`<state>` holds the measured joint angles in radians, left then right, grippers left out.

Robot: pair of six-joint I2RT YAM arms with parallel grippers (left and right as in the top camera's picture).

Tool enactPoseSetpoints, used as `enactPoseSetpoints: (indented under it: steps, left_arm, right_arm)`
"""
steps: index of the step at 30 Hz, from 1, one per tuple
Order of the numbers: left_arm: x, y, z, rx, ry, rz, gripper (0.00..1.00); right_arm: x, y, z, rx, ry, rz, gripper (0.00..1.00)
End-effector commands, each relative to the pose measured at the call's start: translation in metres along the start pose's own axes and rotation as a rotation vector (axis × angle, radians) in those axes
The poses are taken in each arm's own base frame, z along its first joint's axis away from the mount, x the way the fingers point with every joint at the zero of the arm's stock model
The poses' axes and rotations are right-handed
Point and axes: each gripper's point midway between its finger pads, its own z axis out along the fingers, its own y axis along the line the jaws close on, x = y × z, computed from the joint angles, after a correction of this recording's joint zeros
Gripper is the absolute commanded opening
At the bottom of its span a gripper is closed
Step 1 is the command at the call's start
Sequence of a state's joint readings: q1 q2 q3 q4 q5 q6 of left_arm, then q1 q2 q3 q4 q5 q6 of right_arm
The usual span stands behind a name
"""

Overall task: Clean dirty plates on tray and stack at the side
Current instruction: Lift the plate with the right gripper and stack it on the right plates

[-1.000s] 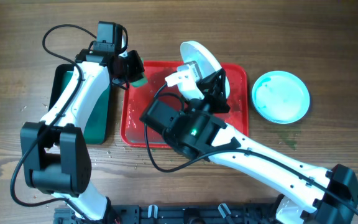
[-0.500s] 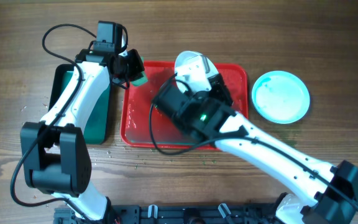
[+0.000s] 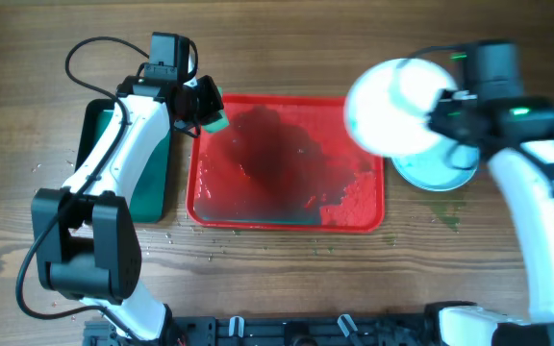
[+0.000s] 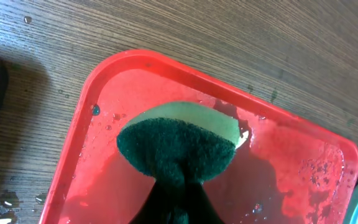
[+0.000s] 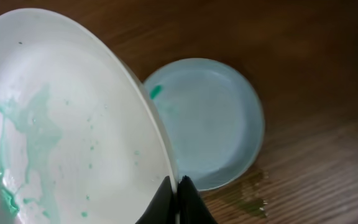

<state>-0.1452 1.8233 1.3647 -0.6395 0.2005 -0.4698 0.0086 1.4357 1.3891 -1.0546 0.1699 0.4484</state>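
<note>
I will move my right gripper to the right in the overhead view and down over the pale teal plate (image 3: 439, 173) (image 5: 213, 124) beside the tray next, and let go of the white plate's rim to stack them.
The red tray (image 3: 287, 216) lies at the table's middle, wet, with no plate on it; its corner shows in the left wrist view (image 4: 79, 124). My right gripper (image 3: 440, 113) is shut on the rim of a white plate (image 3: 392, 106) and holds it tilted in the air over the tray's right edge. In the right wrist view the plate (image 5: 61, 118) has teal smears and the fingers (image 5: 178, 186) pinch its edge. A pale teal plate (image 3: 440, 168) (image 5: 210, 118) lies on the table right of the tray. My left gripper (image 3: 205, 108) is shut on a green sponge (image 4: 176, 146) above the tray's left corner.
A smaller dark green tray (image 3: 152, 192) lies left of the red tray under my left arm. Water drops speckle the wood around both trays. A wet patch (image 5: 247, 193) sits beside the pale teal plate.
My right arm has lifted the white plate off the tray and swung it to the right, over the pale teal plate. The left arm has not moved.
</note>
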Motion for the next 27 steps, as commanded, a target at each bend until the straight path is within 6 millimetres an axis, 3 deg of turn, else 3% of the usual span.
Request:
enactPoseSetpoints:
  steps: [1,6,13,15,16,19,24,27]
  left_arm:
    - [0.002,0.005,0.005,-0.023,0.002,-0.009,0.04]
    - [0.0,0.007,0.005,-0.038,-0.007,-0.009,0.04]
    - [0.001,0.007,0.005,-0.038,-0.007,-0.009,0.04]
    - [0.001,0.007,0.005,-0.038,-0.007,-0.009,0.04]
    - [0.0,0.007,0.005,-0.038,-0.008,-0.009,0.04]
    - [-0.001,0.006,0.005,-0.035,-0.014,-0.007,0.04]
    - [-0.006,0.006,0.002,-0.03,-0.031,0.005,0.04]
    - [-0.007,0.017,-0.017,-0.057,-0.036,-0.002,0.04]
  right_arm:
    - [0.003,-0.047,0.024,-0.008,0.075,0.196,0.04]
    - [0.014,-0.103,0.063,0.091,0.075,0.324,0.04]
    - [0.048,-0.111,0.109,0.115,0.104,0.328,0.05]
    - [0.055,-0.111,0.117,0.116,0.122,0.327,0.13]
    - [0.059,-0.109,0.12,0.105,0.138,0.328,0.28]
    - [0.058,-0.095,0.124,0.027,0.155,0.327,0.47]
    - [0.043,-0.054,0.117,-0.183,0.143,0.213,0.61]
    - [0.029,-0.026,0.095,-0.227,0.127,0.09,0.68]
